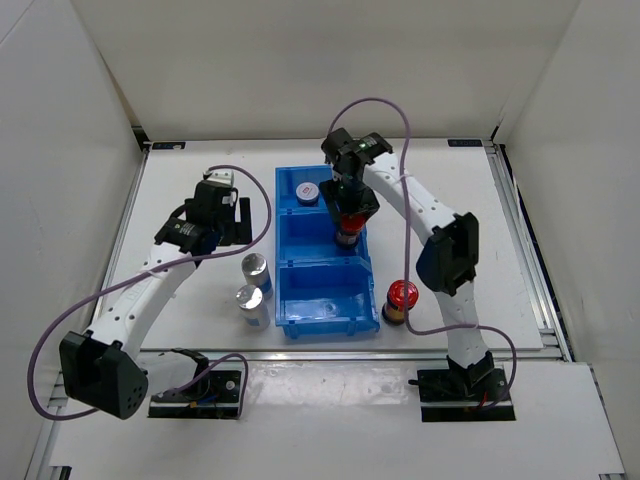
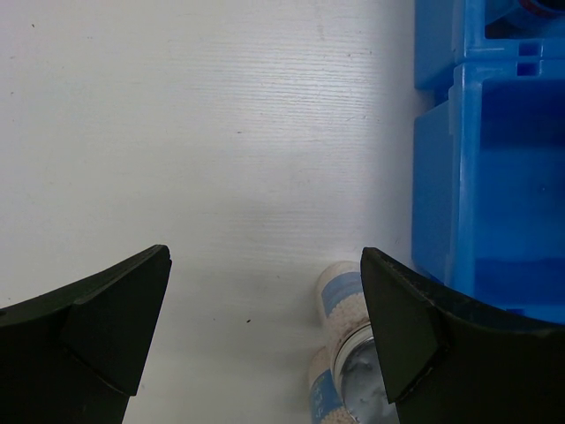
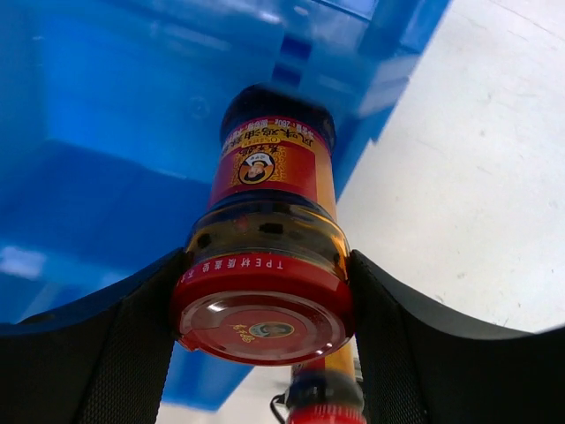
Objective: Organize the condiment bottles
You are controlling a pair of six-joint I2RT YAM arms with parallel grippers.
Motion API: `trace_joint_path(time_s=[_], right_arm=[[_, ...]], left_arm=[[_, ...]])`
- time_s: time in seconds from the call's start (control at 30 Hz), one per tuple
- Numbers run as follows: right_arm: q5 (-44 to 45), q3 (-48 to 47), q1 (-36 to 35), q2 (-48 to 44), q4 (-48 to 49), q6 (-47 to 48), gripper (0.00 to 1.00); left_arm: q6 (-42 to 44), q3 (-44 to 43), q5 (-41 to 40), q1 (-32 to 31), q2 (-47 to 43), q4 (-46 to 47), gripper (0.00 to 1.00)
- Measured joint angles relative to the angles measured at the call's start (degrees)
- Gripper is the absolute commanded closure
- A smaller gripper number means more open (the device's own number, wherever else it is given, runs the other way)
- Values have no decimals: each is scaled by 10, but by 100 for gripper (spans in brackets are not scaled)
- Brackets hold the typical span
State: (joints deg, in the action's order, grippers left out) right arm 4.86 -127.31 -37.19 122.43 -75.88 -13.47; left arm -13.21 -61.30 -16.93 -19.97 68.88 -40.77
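Note:
I should next move my right gripper down beside the bin's side and let go of the red cap, because the dark-bodied bottle hangs upright over the free bottom of the bin's middle section.
My right gripper is shut on the red cap of a dark-bodied condiment bottle, held upright over the middle compartment of the blue bin near its right wall. A second red-capped bottle stands on the table right of the bin. Two silver-capped bottles stand left of the bin. One of them shows by my left gripper's right finger. My left gripper is open over bare table. A short grey-lidded bottle sits in the far compartment.
The blue bin has three compartments in a row; the near one shows nothing inside. White walls close the table on three sides. Cables loop from both arms over the table.

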Motion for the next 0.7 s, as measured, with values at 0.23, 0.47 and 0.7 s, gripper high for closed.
trace_joint_path(time_s=[0.23, 0.47, 0.7], right_arm=[[-3, -17, 5, 71, -3, 9, 73], [-3, -20, 5, 71, -6, 8, 27], [28, -75, 5, 71, -10, -2, 0]], left_arm=[[0, 2, -1, 0, -7, 1, 0], [1, 5, -1, 0, -10, 5, 0], [0, 19, -2, 0, -13, 9, 0]])
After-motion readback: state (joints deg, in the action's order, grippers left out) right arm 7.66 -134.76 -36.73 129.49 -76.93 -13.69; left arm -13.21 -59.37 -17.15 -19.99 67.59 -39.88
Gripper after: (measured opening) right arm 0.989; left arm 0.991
